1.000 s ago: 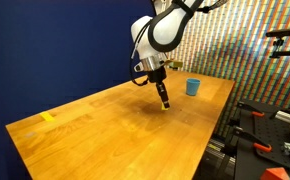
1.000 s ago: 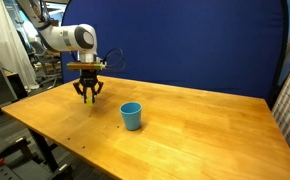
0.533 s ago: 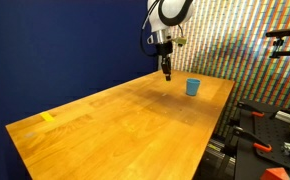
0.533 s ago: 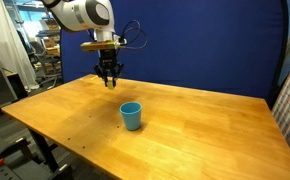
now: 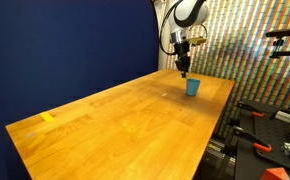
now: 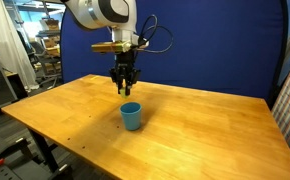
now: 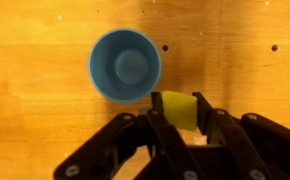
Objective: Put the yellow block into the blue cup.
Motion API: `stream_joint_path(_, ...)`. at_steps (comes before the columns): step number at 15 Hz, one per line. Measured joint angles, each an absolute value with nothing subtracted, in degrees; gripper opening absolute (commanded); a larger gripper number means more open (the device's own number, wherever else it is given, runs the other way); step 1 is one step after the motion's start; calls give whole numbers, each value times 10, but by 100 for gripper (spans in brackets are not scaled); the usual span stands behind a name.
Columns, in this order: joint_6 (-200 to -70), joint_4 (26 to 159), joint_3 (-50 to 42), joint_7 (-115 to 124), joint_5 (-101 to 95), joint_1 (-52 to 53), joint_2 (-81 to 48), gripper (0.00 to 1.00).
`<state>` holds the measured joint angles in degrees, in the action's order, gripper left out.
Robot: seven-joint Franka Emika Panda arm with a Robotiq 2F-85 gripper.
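Note:
The block hangs beside the cup's rim, so my gripper will move toward the left in the wrist view next, over the blue cup's opening (image 7: 125, 65), to release the block (image 7: 178, 110).
My gripper (image 7: 179, 108) is shut on the yellow block (image 7: 178, 110), which sits between the two black fingers in the wrist view. The blue cup (image 7: 125, 64) stands upright and empty on the wooden table, just up and to the left of the block in that view. In both exterior views the gripper (image 6: 126, 88) (image 5: 184, 72) hangs in the air just above the cup (image 6: 131, 115) (image 5: 192, 87), a little to one side of its rim. The block is hard to make out in the exterior views.
The wooden table (image 6: 205, 130) is wide and bare around the cup. A strip of yellow tape (image 5: 48, 117) lies near its far corner. A blue backdrop (image 6: 215, 45) stands behind. Equipment and red clamps (image 5: 265, 148) sit beside the table edge.
The arm has carried the block up and across the table from near its middle to just above the blue cup. The gripper stays shut on the block.

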<state>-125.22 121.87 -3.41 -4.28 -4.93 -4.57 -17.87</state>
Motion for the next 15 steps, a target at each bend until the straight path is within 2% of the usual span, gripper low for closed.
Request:
stream_joint_path(10,-1253,1241,-61,3,-5,-74,-172,11)
stream_joint_path(11,-1253,1243,-62,4,-2,-76,-172,26)
stream_joint_path(12,-1253,1246,-64,6,-1,-78,-172,59)
stream_joint_path(13,-1253,1248,-66,7,3,-80,-172,60)
stream_joint_path(15,-1253,1252,-67,7,11,-84,-172,74)
